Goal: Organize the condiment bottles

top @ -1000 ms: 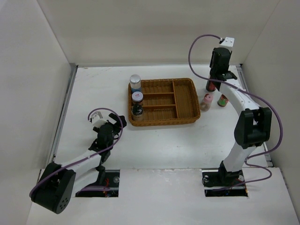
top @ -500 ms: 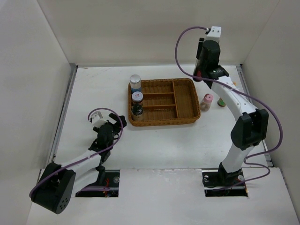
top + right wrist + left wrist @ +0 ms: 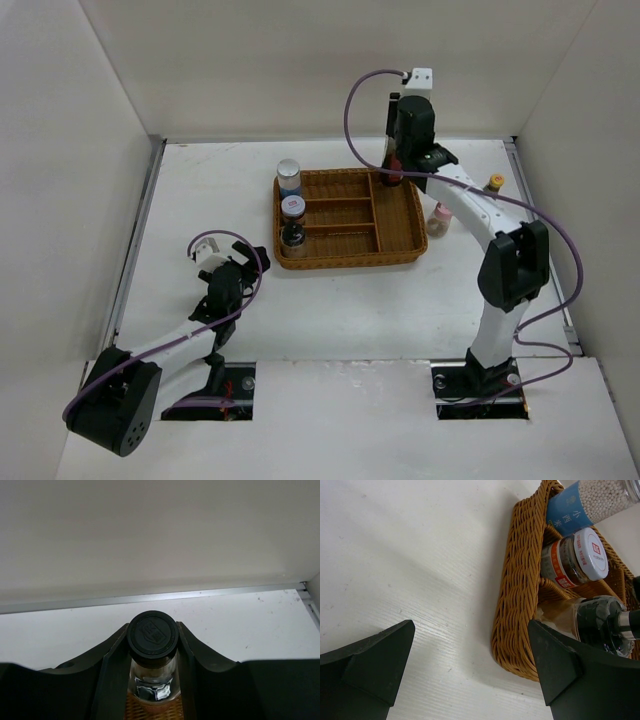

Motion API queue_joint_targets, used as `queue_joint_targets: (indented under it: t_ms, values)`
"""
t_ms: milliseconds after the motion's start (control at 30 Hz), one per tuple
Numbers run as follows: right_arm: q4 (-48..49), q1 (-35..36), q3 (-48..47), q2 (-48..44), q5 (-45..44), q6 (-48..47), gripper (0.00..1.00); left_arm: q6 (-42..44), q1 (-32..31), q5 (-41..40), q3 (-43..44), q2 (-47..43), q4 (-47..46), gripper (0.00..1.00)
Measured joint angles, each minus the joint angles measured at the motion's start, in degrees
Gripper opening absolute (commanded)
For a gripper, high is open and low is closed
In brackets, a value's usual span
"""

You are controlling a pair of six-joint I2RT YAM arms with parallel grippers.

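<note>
The right gripper moves down next until the bottle's base settles into the far end of the tray's long section [image 3: 391, 192]. It then releases the bottle's neck, because that section is empty.
My right gripper [image 3: 396, 160] is shut on the tall clear black-capped bottle [image 3: 392, 177] and holds it upright above the back edge of the brown wicker tray [image 3: 398, 228]. In the right wrist view the black cap [image 3: 152, 632] sits between my fingers [image 3: 116, 672], with tray weave below. In the tray's left column stand the silver-lidded blue-labelled jar [image 3: 289, 177], the white-lidded jar [image 3: 293, 207] and the dark-capped shaker [image 3: 293, 237]. The pink-capped shaker [image 3: 438, 218] and the red yellow-capped bottle [image 3: 492, 184] stand on the table right of the tray. My left gripper [image 3: 231, 280] is open and empty, left of the tray.
The left wrist view shows the tray's near left corner [image 3: 517, 595] with the blue-labelled jar [image 3: 580, 502], white-lidded jar [image 3: 580, 555] and dark-capped shaker [image 3: 600, 622] inside. White walls close in the table at the back and sides. The tray's middle and right compartments hold nothing.
My right arm has lifted the black-capped bottle from beside the other two bottles and carried it left to the tray's back edge. The red bottle now shows. The left arm has not moved.
</note>
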State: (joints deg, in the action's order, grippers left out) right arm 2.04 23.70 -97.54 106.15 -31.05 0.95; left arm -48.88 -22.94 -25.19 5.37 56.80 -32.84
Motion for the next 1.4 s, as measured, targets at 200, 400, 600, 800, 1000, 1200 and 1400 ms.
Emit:
queue_joint_targets:
  t_ms: [200, 400, 600, 800, 1000, 1200, 1400]
  values:
    - [0.2, 0.0, 0.5, 2.0, 0.0, 1.0, 0.31, 0.0, 0.0, 0.0, 0.0, 0.0, 0.0, 1.00]
    - [2.9, 0.0, 5.7, 2.0, 0.0, 2.2, 0.33, 0.0, -0.1, 0.0, 0.0, 0.1, -0.4, 1.00]
    - [10.4, 0.0, 11.2, 1.2, -0.2, 4.0, 0.47, 0.0, -0.3, 0.0, 0.0, 0.5, -1.0, 1.00]
    - [12.1, 0.1, 14.3, 0.6, -0.2, 5.9, 0.75, 0.0, -0.3, 0.2, 0.0, 0.5, -1.2, 1.00]
    - [11.4, 0.3, 15.5, -2.7, -0.1, 6.5, 0.89, 0.0, -0.3, 0.2, 0.0, 0.5, -1.2, 1.00]
    - [11.1, 0.4, 19.3, -13.7, 0.4, 6.8, 0.97, 0.0, -0.3, 0.2, 0.0, 0.5, -1.2, 1.00]
    - [12.1, -5.0, 35.0, -33.2, -1.7, 9.8, 0.96, 0.0, -0.4, 0.4, 0.0, 0.2, -1.3, 1.00]
